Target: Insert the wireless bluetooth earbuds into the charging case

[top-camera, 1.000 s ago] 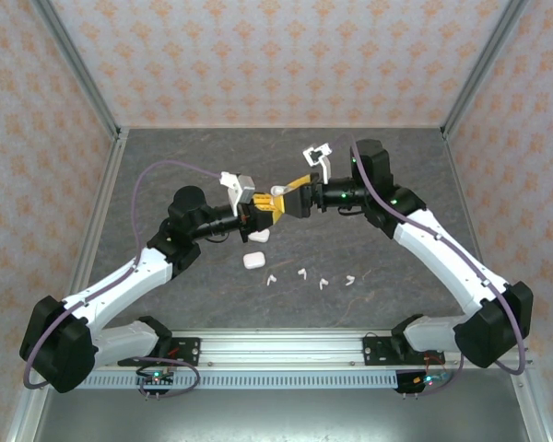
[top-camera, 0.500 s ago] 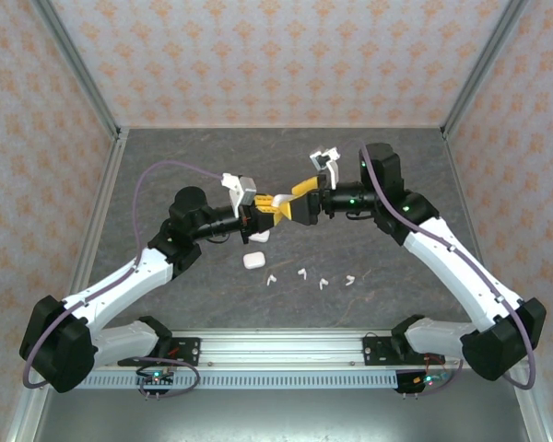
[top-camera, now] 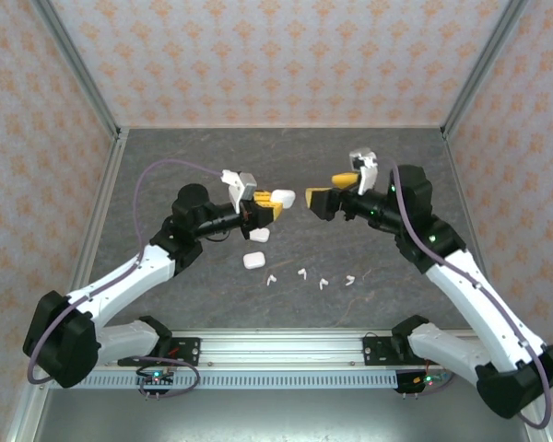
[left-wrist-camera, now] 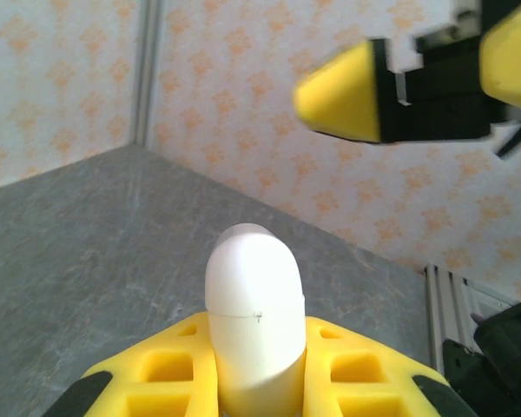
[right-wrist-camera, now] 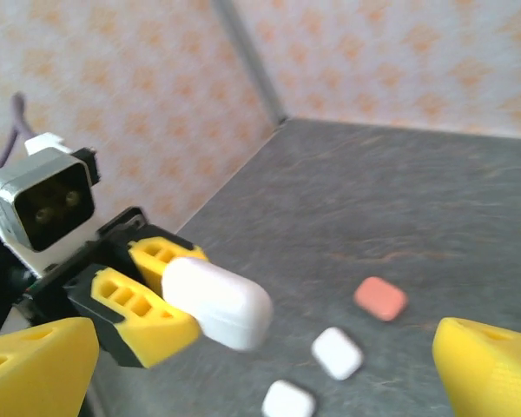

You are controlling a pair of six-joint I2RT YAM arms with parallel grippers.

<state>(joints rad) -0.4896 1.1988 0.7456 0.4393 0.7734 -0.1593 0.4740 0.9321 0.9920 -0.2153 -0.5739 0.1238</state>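
Note:
My left gripper will next tip downward and lower the white case onto the bare tabletop beyond the salmon-pink case to release it, because its lid is closed.
My left gripper (top-camera: 273,204) is shut on a white charging case (top-camera: 282,196) and holds it up above the table. The case (left-wrist-camera: 253,304) stands between its yellow fingers (left-wrist-camera: 161,365) with the lid closed. My right gripper (top-camera: 319,199) hangs open a short way to the right of the case, apart from it. From the right wrist view the held case (right-wrist-camera: 219,302) lies ahead of my open right gripper (right-wrist-camera: 262,347). Several tiny white earbuds (top-camera: 302,273) lie in a row on the table in front of both arms.
Two more white cases (top-camera: 258,236) (top-camera: 252,261) lie on the grey table (top-camera: 166,184) below the left gripper. A salmon-pink case (right-wrist-camera: 380,298) sits beyond the white ones (right-wrist-camera: 337,353). Patterned walls and metal posts (top-camera: 78,69) close in the table.
My right gripper has drawn back to the right, away from the held case, and stays open. The left gripper still holds the case, at about the same height.

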